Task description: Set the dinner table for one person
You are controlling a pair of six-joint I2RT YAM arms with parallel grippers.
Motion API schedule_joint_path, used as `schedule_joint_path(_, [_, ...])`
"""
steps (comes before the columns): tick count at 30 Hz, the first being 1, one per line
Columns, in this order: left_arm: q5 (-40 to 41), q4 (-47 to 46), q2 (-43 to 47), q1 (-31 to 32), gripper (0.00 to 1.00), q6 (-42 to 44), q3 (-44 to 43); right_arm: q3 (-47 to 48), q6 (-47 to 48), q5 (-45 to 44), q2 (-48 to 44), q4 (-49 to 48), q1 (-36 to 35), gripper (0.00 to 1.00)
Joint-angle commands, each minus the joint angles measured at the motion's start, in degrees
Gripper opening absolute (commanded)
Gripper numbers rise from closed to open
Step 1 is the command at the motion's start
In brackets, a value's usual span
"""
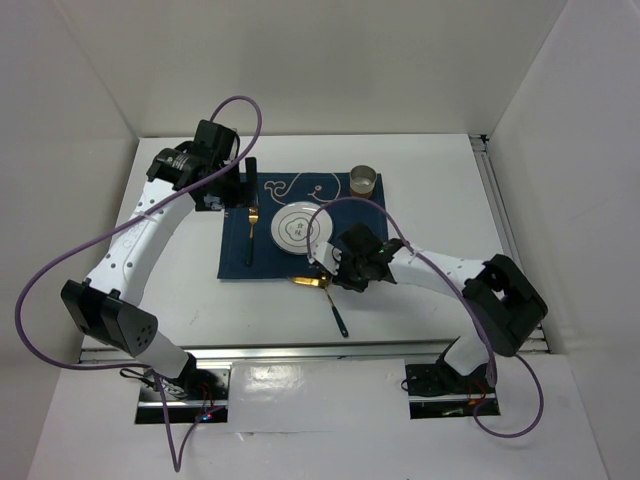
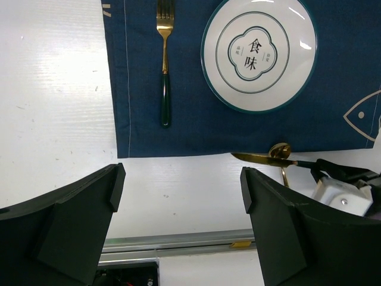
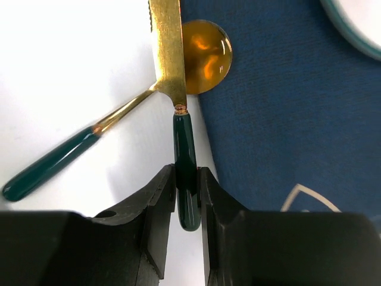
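My right gripper will next move outward with a turn, go down onto the bare mat beside the plate and release the knife [image 3: 186, 149], since the fork takes the plate's other side.
The white dinner table [image 1: 430, 190] holds a navy whale placemat [image 1: 345, 255] with a white plate [image 1: 297, 228] in its middle and a gold fork with a green handle [image 1: 251, 232] to the plate's left. My right gripper [image 1: 325, 265] is shut on the green handle of a gold knife [image 3: 186, 149], whose blade [image 3: 166, 47] hangs over the mat's near edge. A gold spoon [image 3: 205, 56] lies under it, its bowl on the mat edge and its handle [image 3: 50, 167] on the table. My left gripper [image 2: 181, 190] is open and empty, above the mat's far left.
A small metal cup [image 1: 364, 180] stands at the mat's far right corner. Metal rails run along the near edge [image 2: 178, 243] and the right side [image 1: 497, 210]. White walls close in the table on three sides. The purple cables loop over both arms.
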State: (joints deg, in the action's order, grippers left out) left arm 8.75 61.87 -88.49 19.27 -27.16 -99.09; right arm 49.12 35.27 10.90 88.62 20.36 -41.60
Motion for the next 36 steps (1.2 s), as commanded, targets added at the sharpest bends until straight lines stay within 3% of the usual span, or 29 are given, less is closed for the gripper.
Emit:
schedule_joint_path(1, [0.7,-0.4,2.2,-0.3,0.98,0.5,0.2,4.6,-0.7,0.2,-6.4,4.5,-1.0,0.04])
schedule_joint_path(8, [-0.4,-1.0,1.7,-0.3,0.98,0.5,-0.3,5.0,-5.6,-0.5,-16.4,7.9,-1.0,0.01])
schedule_joint_path(12, [-0.9,-1.0,1.7,-0.3,0.98,0.5,-0.8,4.3,-12.0,-3.9,-17.7,6.0,-0.2,0.00])
schedule_joint_path(20, [-0.9,-1.0,1.1,-0.3,0.98,0.5,-1.9,7.9,-38.4,-9.1,-9.5,5.7,1.9,0.00])
schedule_joint_path(22, [-0.9,-0.4,1.1,-0.3,0.98,1.0,-1.9,11.2,-49.3,-14.3,-6.1,6.9,1.9,0.00])
schedule_joint_path(27, [-0.4,-0.4,1.7,-0.8,0.98,1.1,-1.9,16.3,-60.6,-23.0,-0.6,9.8,2.4,0.00])
schedule_joint_path(29, [-0.4,-0.4,1.7,-0.8,0.98,1.6,-1.9,17.7,-69.0,-27.7,0.8,12.5,3.5,0.00])
schedule_joint_path(36, [-0.9,-0.4,1.7,-0.8,0.98,1.6,-1.4,18.8,-86.3,-21.4,5.7,15.3,11.3,0.00])
